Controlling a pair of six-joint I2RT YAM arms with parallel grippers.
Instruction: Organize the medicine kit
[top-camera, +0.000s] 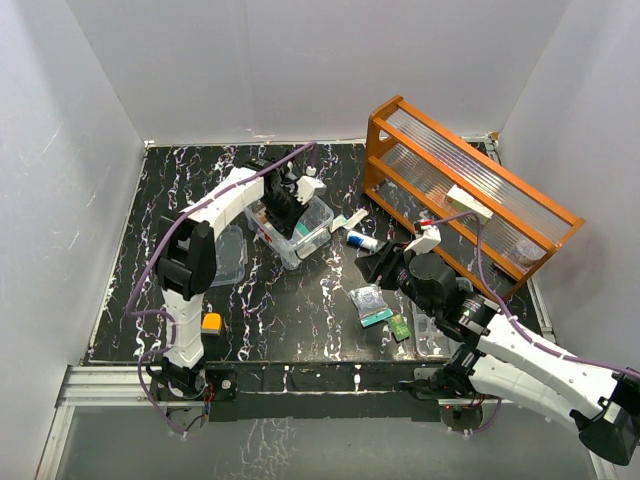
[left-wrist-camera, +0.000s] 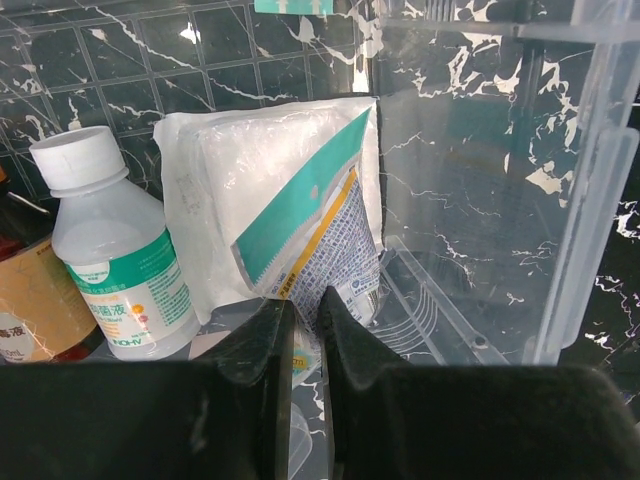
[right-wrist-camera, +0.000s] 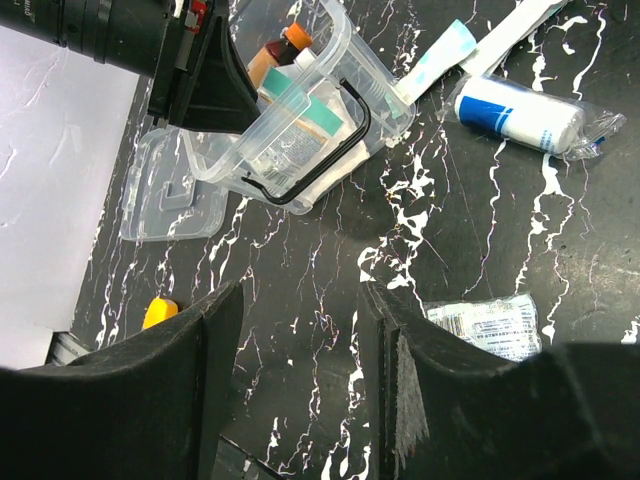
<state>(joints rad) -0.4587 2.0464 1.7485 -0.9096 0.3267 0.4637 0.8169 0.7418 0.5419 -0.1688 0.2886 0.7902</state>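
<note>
I will next lower my left gripper slightly toward the bottom of the box and release the teal-topped packet. The packet is already inside the box beside the white-capped bottle.
The medicine kit box is a clear plastic box standing open at the table's middle left. My left gripper reaches down into it. In the left wrist view the gripper is shut on the lower corner of a white and teal gauze packet inside the box, beside a white-capped bottle. My right gripper is open and empty above bare table; in its wrist view the box with its black handle lies ahead.
A clear lid-like piece lies left of the box. A blue and white tube, a clear packet, a green item and a clear tray lie right. An orange wooden rack stands back right. An orange object lies front left.
</note>
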